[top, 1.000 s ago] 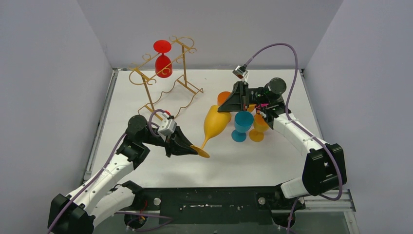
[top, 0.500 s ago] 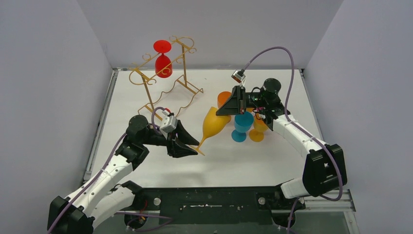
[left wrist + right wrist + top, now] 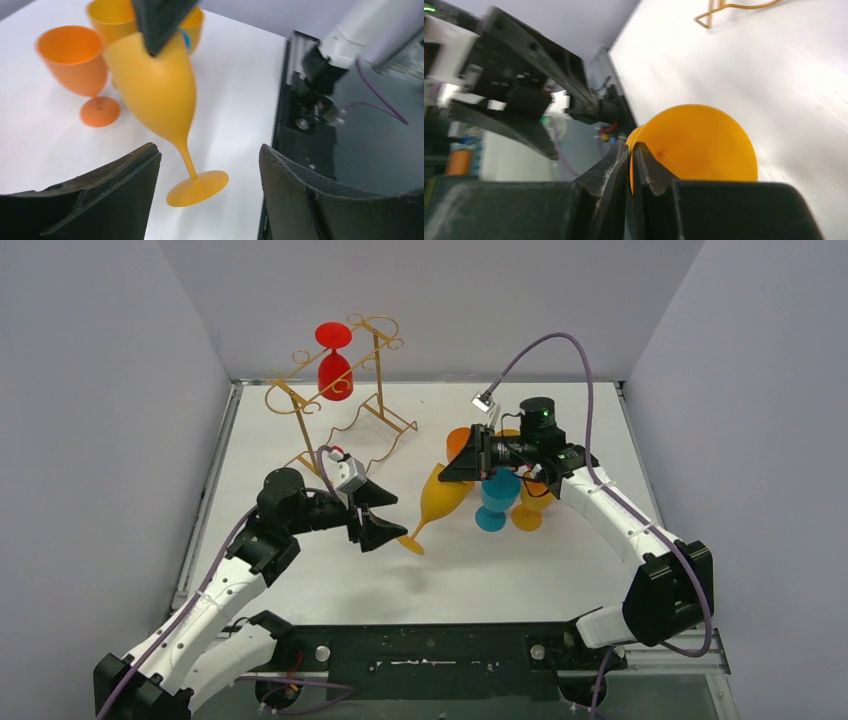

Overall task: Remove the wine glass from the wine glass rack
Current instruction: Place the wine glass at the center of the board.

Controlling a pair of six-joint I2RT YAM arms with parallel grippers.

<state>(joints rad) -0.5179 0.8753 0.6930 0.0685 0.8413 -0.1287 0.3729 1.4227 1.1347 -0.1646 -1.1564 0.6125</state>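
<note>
The yellow-orange glass [image 3: 445, 495] will next be turned upright by my right gripper. Then its foot [image 3: 197, 187] will be lowered onto the table beside the blue glass.
The gold wire wine glass rack [image 3: 340, 420] stands at the back left, and a red wine glass [image 3: 335, 370] hangs upside down from its top hooks. A yellow-orange wine glass [image 3: 445, 495] [image 3: 155, 85] is held tilted over mid-table, its foot [image 3: 197, 187] in the air above the table. My right gripper [image 3: 450, 470] [image 3: 631, 147] is shut on that glass's rim [image 3: 704, 140]. My left gripper [image 3: 398, 517] [image 3: 210, 150] is open, its fingers [image 3: 120, 185] on either side of the foot and clear of it.
An orange glass [image 3: 460, 440] [image 3: 75, 55], a blue glass [image 3: 497, 495] and another yellow-orange glass [image 3: 530, 505] stand together under the right arm. The black base plate [image 3: 450, 660] runs along the near edge. Grey walls enclose the table.
My left gripper has opened, let go of the yellow-orange glass's foot and drawn back a little. The right arm has shifted left with the glass's rim still gripped.
</note>
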